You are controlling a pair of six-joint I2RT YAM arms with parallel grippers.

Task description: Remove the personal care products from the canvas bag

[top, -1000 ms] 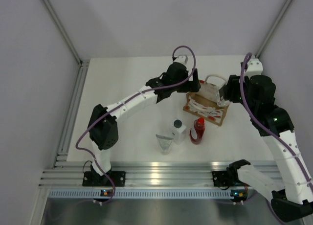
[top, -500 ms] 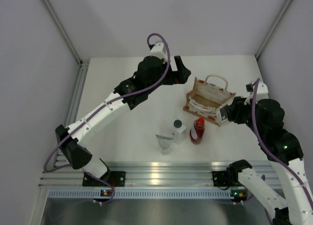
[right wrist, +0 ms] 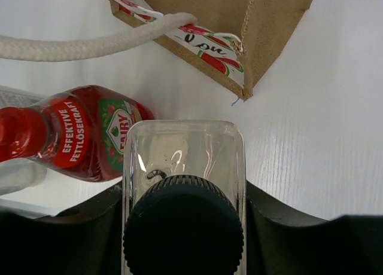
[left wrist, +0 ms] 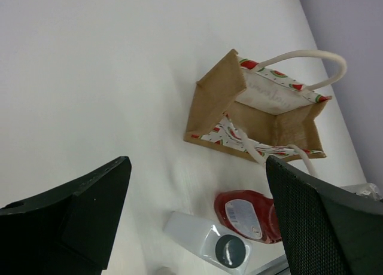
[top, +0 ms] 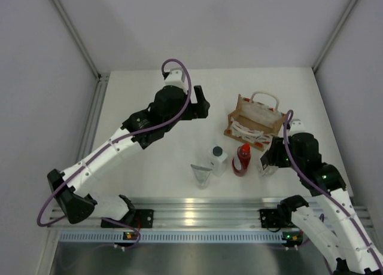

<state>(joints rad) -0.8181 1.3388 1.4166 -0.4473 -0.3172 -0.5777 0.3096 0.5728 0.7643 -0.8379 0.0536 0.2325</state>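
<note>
The right gripper lowers the clear bottle onto the table beside the red bottle (top: pixel 242 159) next.
The canvas bag (top: pixel 254 122) stands open at the back right, tan with white handles and a watermelon print; it also shows in the left wrist view (left wrist: pixel 257 107) and the right wrist view (right wrist: pixel 227 18). My right gripper (top: pixel 267 162) is shut on the clear bottle (right wrist: pixel 182 149) with a dark cap, holding it upright just in front of the bag's near right corner, to the right of the red bottle (top: pixel 242 159). The white bottle (top: pixel 218 159) and the grey pouch (top: pixel 201 175) stand left of the red bottle. My left gripper (top: pixel 200 103) is open and empty, left of the bag.
The aluminium rail (top: pixel 191 215) runs along the near edge of the table, just in front of the bottles. Grey walls close in the table on the left, right and back.
My right gripper has carried the clear bottle out of the bag and down toward the near side, beside the red bottle. My left arm has drawn back leftward from the bag.
</note>
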